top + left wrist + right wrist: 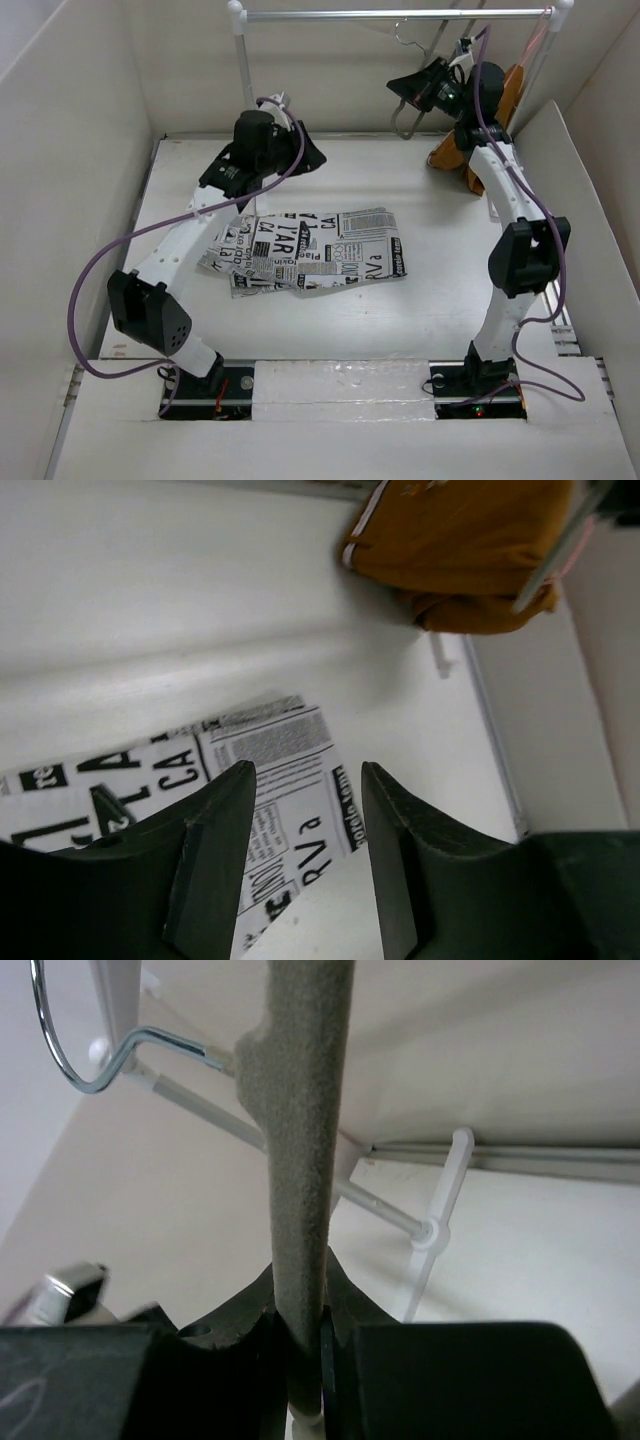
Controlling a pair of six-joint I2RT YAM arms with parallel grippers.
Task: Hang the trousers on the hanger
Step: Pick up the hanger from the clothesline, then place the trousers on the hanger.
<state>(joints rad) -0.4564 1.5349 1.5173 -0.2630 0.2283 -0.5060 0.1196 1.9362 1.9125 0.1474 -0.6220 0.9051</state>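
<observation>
The left gripper is open and empty, so the robot should next bring its right gripper down and back to meet it and hand over the hanger.
The trousers (310, 250), white with black newspaper print, lie folded flat in the middle of the table. Their right corner shows in the left wrist view (270, 760). My left gripper (306, 155) hovers open and empty over the back of the table, behind the trousers; its fingers frame that corner (305, 772). My right gripper (400, 88) is raised at the clothes rail and shut on the grey hanger (405, 128). In the right wrist view the jaws (300, 1295) clamp the hanger's grey arm (300, 1140), and its metal hook (70, 1060) curves up at the upper left.
A silver metal rail (400, 14) on two white posts (243, 70) spans the back. An orange-brown garment (495, 110) on a pinkish hanger (535, 40) hangs at its right end and shows in the left wrist view (470, 550). White walls enclose the table on three sides.
</observation>
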